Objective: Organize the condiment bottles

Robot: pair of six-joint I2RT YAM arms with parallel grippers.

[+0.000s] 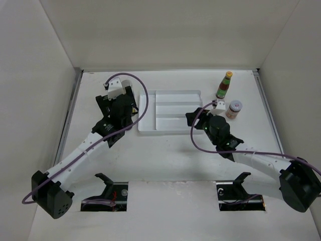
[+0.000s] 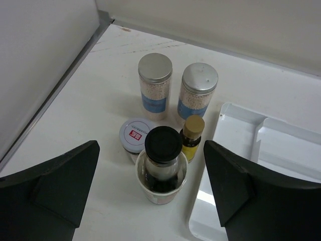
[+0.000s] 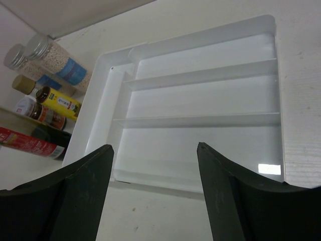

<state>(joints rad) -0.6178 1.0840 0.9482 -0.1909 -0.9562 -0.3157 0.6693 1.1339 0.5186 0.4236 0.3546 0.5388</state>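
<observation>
My left gripper lowers its open fingers around the black cap of the tall bottle (image 2: 163, 158) below it next and closes. The cap already lines up between the fingers.
In the left wrist view my left gripper (image 2: 150, 150) is open above a tall clear black-capped bottle (image 2: 163, 158). Behind that bottle stand a small yellow bottle (image 2: 192, 136), a short white-lidded jar (image 2: 135, 134) and two silver-lidded shakers (image 2: 154, 85) (image 2: 199, 91). In the top view the left gripper (image 1: 120, 103) hides this group. My right gripper (image 1: 191, 119) is open and empty at the right edge of the white divided tray (image 1: 170, 108). A red sauce bottle with a green neck and yellow cap (image 1: 224, 85) and a short pale-lidded jar (image 1: 234, 109) stand to the tray's right.
The right wrist view looks between my open fingers (image 3: 80, 196) across the tray (image 3: 200, 100), which holds nothing, to the bottle group (image 3: 55, 103) beyond its far edge. White walls enclose the table on the left, back and right.
</observation>
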